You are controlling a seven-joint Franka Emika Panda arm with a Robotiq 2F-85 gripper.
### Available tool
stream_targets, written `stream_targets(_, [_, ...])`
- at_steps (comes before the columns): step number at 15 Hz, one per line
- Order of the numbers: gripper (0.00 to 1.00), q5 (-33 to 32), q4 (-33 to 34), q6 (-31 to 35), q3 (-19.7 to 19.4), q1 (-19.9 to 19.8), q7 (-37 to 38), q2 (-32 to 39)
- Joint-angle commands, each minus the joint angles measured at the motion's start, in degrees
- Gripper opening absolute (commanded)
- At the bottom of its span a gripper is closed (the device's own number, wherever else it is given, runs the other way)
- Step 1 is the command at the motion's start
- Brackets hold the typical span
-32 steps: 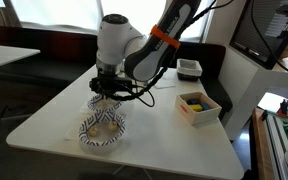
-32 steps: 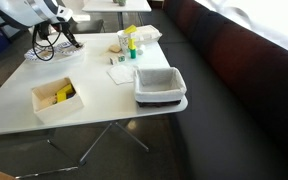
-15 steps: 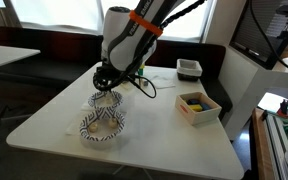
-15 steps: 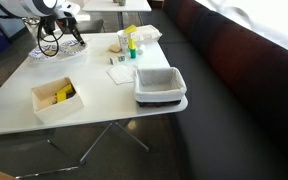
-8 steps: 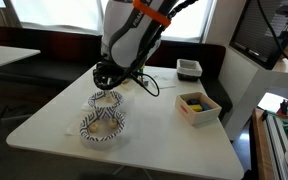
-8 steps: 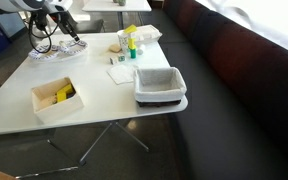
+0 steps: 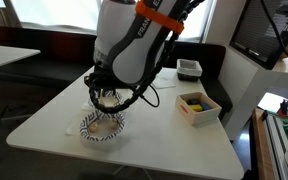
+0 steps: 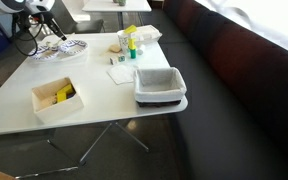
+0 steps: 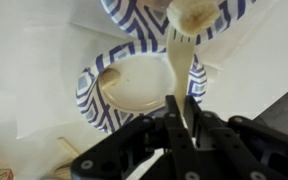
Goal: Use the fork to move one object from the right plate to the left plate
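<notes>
My gripper moves farther over the top plate (image 9: 156, 12) in the wrist view next and lowers to release the fork (image 9: 180, 60) there. The fork's head carries a pale brown piece.
Two blue-and-white striped plates lie side by side. In the wrist view one plate (image 9: 134, 85) is in the middle and holds a pale brown piece (image 9: 109, 80) at its left rim. The other plate (image 9: 149, 12) is at the top edge. My gripper (image 9: 181, 112) is shut on a cream plastic fork (image 9: 180, 60). The fork's head meets a pale brown piece (image 9: 194, 12) over the top plate. In an exterior view the gripper (image 7: 106, 96) hangs just above the plates (image 7: 101, 127). They also show in an exterior view (image 8: 62, 47).
A white box with yellow items (image 7: 198, 105) (image 8: 56, 96) stands on the white table (image 7: 154, 140). A grey bin (image 8: 160, 85) (image 7: 189, 68), small bottles (image 8: 129, 42) and a napkin (image 8: 121, 72) are further along. A dark bench runs beside the table.
The arm rose from the plates and moved a little sideways. The fork has stayed in the gripper throughout.
</notes>
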Motion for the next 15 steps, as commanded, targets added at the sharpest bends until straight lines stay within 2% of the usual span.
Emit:
stream_targets(1, [0.03, 1.31, -2.29, 2.79, -6.14, 8.14, 2.91, 0.56])
stream_targets(5, [0.03, 1.66, -2.78, 4.57, -11.59, 14.83, 5.18, 2.26])
stream_targets(9, [0.03, 0.68, -2.80, 3.25, -14.96, 19.41, 2.68, 4.17])
stream_targets(11, [0.03, 0.31, -2.91, 3.39, -15.38, 20.56, 0.10, 4.57])
stream_targets(15, [0.03, 0.29, -1.68, 4.54, -13.57, 20.00, -6.88, 6.22])
